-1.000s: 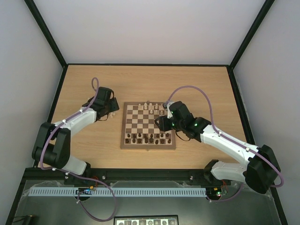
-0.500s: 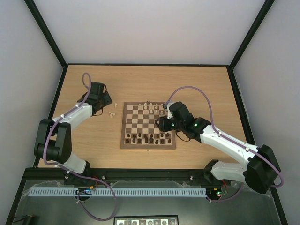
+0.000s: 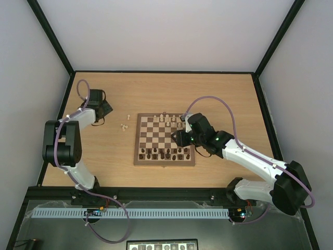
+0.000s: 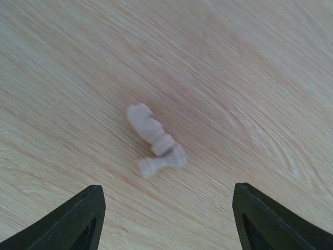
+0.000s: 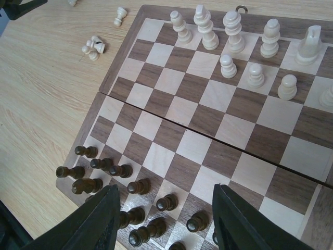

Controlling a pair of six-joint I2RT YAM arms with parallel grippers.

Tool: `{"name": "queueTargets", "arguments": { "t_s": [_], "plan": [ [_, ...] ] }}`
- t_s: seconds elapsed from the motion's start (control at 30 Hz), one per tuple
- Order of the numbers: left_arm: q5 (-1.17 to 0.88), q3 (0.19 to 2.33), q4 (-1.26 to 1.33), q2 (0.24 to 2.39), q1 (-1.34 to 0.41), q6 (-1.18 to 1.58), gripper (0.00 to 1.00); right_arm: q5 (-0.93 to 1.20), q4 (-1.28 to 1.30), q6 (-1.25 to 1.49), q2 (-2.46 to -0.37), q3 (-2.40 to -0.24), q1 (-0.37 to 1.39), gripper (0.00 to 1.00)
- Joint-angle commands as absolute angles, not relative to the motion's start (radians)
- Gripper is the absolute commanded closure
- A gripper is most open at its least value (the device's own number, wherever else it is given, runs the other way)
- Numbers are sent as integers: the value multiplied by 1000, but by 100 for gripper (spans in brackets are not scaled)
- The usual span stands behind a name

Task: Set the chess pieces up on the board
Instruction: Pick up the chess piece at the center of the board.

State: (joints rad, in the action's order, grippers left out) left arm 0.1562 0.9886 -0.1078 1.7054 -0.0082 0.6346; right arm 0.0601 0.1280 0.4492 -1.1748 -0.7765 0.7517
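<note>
To grab the longer toppled pale piece [image 4: 151, 128] ahead of its open fingers, my left gripper should lower toward it first, then close around its length.
The board [image 3: 136, 159] lies mid-table, with pale chess pieces [image 3: 169, 120] along its far rows and dark chessmen [image 3: 164, 153] on its near rows. Loose pale pieces lie on the table left of it: a pair [image 3: 124, 126] and a single one [image 3: 128, 116]. My left gripper [image 3: 106, 110] is open over the far left of the table, away from the board. In the left wrist view two toppled pale pieces [image 4: 153, 138] lie ahead of the open left gripper [image 4: 166, 192], untouched. My right gripper [image 5: 165, 190] hangs open above the dark chessmen [image 5: 177, 202], holding nothing.
In the right wrist view the pale pieces [image 5: 232, 28] stand in the board's [image 5: 120, 65] far two rows, and the loose pair [image 5: 93, 48] and another pale piece [image 5: 119, 15] lie beyond the board's left border. Black frame rails [image 3: 62, 104] edge the table.
My left arm has swung back left and away from the board's left edge and its jaws have widened, uncovering the loose pale pieces. The right arm has not moved.
</note>
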Motion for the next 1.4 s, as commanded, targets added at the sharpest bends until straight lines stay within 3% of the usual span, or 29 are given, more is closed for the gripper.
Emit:
{"name": "queueTargets", "arguments": {
  "t_s": [0.0,0.27,1.13,1.37],
  "plan": [
    [157,1027,-67,1735,53,692,29,82,115,439,-1185,-767,747,50],
    [144,1140,-87,1884,95,734,28,94,109,440,-1196,-769,747,50],
    [80,1190,-51,2025,75,741,71,106,97,438,-1191,-753,746,50],
    [72,1160,-49,2008,61,730,62,110,94,440,-1192,-751,747,50]
  ]
}}
